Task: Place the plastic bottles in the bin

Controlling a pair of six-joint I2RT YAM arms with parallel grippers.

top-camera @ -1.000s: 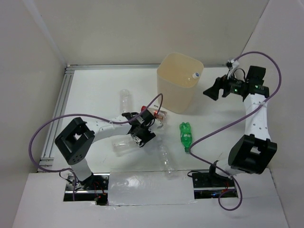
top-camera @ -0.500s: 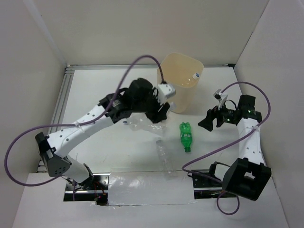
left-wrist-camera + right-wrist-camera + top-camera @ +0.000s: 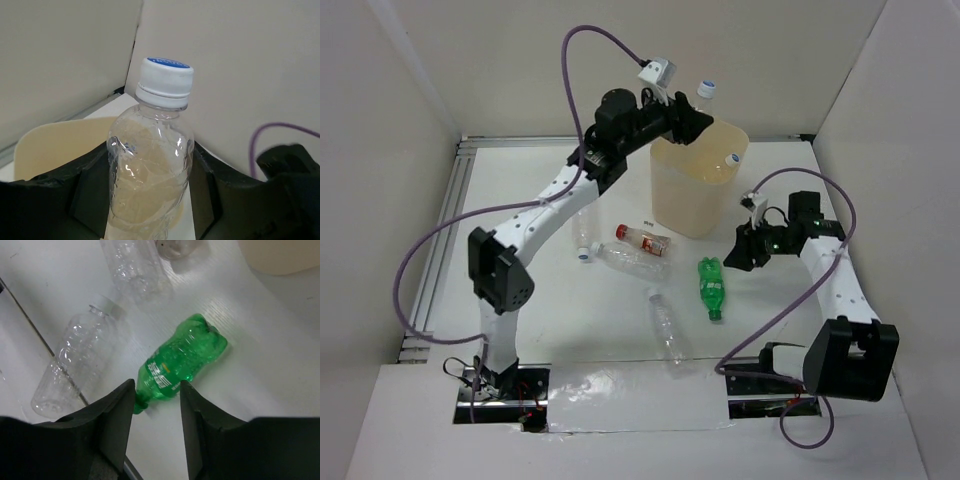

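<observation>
Next, my left gripper eases slightly farther over the bin's opening [image 3: 703, 152] [image 3: 75, 142] below it and releases the clear bottle there, as the bottle already hangs above the opening.
My left gripper [image 3: 694, 113] is shut on a clear plastic bottle [image 3: 152, 165] with a white and blue cap [image 3: 705, 89], held upright above the back left rim of the cream bin [image 3: 688, 205]. Another capped bottle [image 3: 731, 158] lies inside the bin. My right gripper [image 3: 157, 390] is open, hanging just above and to the right of the green bottle [image 3: 185, 360], which lies on the table [image 3: 520, 200]. Nothing is between its fingers. A red-capped bottle [image 3: 643, 238] and three clear bottles [image 3: 632, 260] [image 3: 583, 232] [image 3: 666, 327] lie on the table.
White walls enclose the table at the back and both sides. A metal rail [image 3: 435, 250] runs along the left edge. Purple cables loop from both arms, the right one [image 3: 770, 320] passing over the table near the green bottle [image 3: 711, 287].
The left arm has lifted the clear bottle from the table up over the bin. The right arm has swung from beside the bin down to the green bottle, and its jaws have narrowed.
</observation>
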